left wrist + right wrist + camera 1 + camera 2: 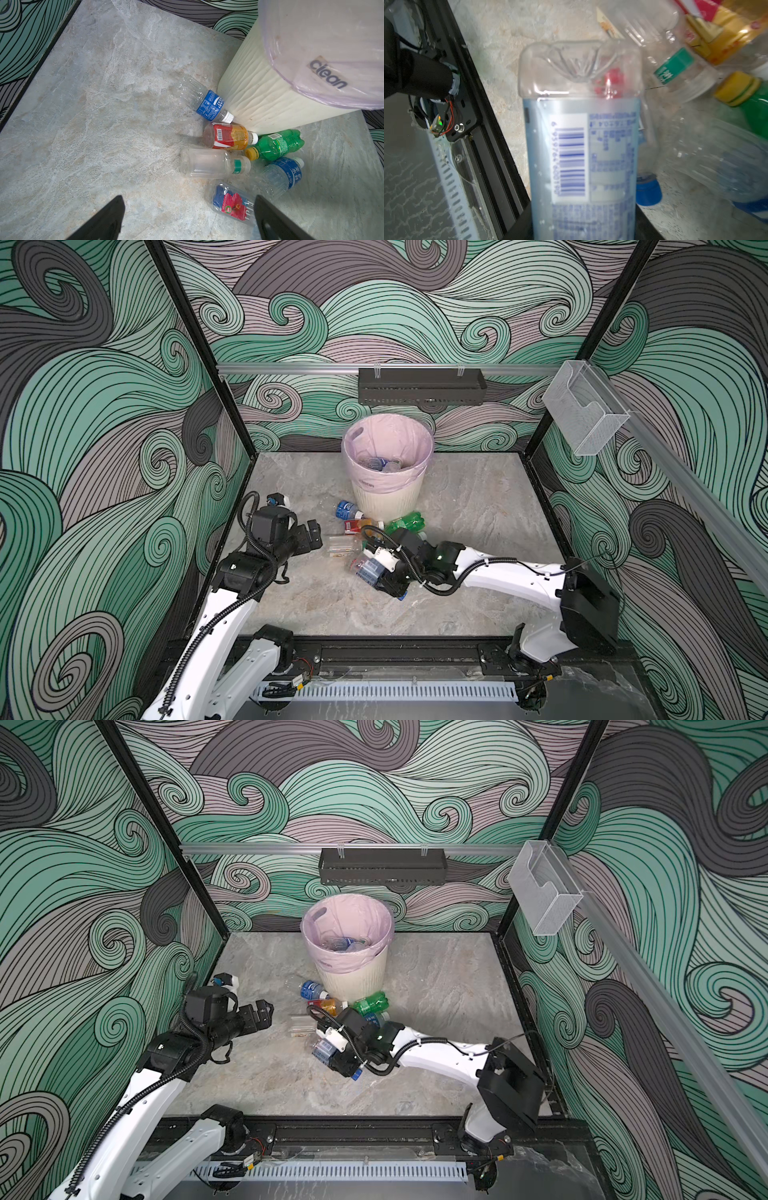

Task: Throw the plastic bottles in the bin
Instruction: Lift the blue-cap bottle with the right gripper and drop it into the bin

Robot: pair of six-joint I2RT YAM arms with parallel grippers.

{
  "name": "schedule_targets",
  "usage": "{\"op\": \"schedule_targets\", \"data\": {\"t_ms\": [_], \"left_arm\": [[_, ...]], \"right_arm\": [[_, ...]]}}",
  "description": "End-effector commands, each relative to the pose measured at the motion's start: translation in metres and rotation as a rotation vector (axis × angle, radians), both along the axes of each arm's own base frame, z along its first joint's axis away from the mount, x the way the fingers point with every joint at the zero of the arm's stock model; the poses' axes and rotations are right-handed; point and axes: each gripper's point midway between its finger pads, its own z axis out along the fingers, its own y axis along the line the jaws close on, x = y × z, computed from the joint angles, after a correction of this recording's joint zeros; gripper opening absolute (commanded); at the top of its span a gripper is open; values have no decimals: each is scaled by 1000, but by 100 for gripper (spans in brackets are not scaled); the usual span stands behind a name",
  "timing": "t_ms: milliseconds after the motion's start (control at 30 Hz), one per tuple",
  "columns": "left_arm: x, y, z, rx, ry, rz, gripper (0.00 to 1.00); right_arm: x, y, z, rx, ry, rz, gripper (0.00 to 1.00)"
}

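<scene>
My right gripper raises the clear bottle next and carries it outward to release it into the bin's opening [389,448], which lies higher and outward.
My right gripper [378,572] [584,226] is shut on a clear bottle with a blue barcode label [581,135] [366,568], low over the floor. Beside it lie a clear bottle with a green band [207,164], a red and orange one [228,138], a green one with a yellow cap [278,144] [405,522], a blue-labelled one [209,106] against the bin, and another blue one [280,176]. The cream bin [388,497] [259,89] with its pink bag holds bottles [380,464]. My left gripper [309,537] [189,207] hangs open and empty left of the pile.
A blue cap [648,191] shows on the floor behind the held bottle. A clear box [586,410] hangs on the right wall rail and a black shelf [422,385] on the back wall. A black rail [395,655] edges the floor at the front.
</scene>
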Motion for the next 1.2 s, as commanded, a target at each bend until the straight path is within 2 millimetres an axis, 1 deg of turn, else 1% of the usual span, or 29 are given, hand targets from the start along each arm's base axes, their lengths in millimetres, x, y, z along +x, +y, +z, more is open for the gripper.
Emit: {"op": "schedule_targets", "data": {"t_ms": [0, 100, 167, 267, 333, 467, 567, 633, 700, 800, 833, 867, 900, 933, 967, 1000, 1033, 1100, 1133, 1167], "left_arm": [[0, 5, -2, 24, 12, 10, 99], [3, 5, -2, 34, 12, 4, 99], [4, 4, -1, 35, 11, -1, 99], [6, 3, -2, 34, 17, -8, 99], [7, 2, -3, 36, 22, -12, 99], [7, 1, -3, 33, 23, -17, 99], [7, 1, -3, 32, 18, -20, 99], [8, 1, -3, 32, 17, -20, 99], [9, 0, -4, 33, 19, -22, 99], [13, -1, -3, 31, 19, -27, 99], [13, -2, -2, 30, 21, -28, 99], [14, -2, 0, 31, 22, -30, 99], [14, -2, 3, 28, 19, -32, 99], [15, -3, 7, 23, 10, -35, 99], [16, -5, 10, 16, 1, -41, 99], [17, -8, 14, 5, -7, -50, 99], [18, -10, 16, -8, -15, -59, 99], [19, -14, 22, -27, -22, -69, 99], [19, -15, 25, -36, -25, -75, 99], [19, -17, 28, -42, -31, -80, 99]], "right_arm": [[20, -21, 8, 68, 10, -120, 41], [43, -48, 9, 107, 20, -243, 39], [56, -63, 12, 131, 17, -309, 39], [71, -83, 19, 180, 7, -401, 39], [82, -96, 27, 226, -9, -469, 40], [98, -124, 36, 312, -32, -592, 40], [106, -140, 48, 359, -62, -646, 39], [109, -145, 69, 380, -135, -643, 38], [113, -147, 101, 424, -219, -631, 38], [122, -143, 161, 488, -345, -587, 38], [127, -141, 178, 490, -377, -570, 38], [132, -136, 197, 497, -407, -550, 37], [141, -129, 214, 497, -428, -519, 37], [152, -119, 236, 503, -451, -491, 37], [162, -111, 250, 500, -453, -470, 37], [177, -99, 262, 489, -444, -450, 40], [196, -90, 270, 459, -424, -461, 44], [225, -75, 278, 409, -358, -481, 50], [235, -65, 281, 399, -328, -471, 55], [243, -59, 283, 392, -306, -473, 60]]}}
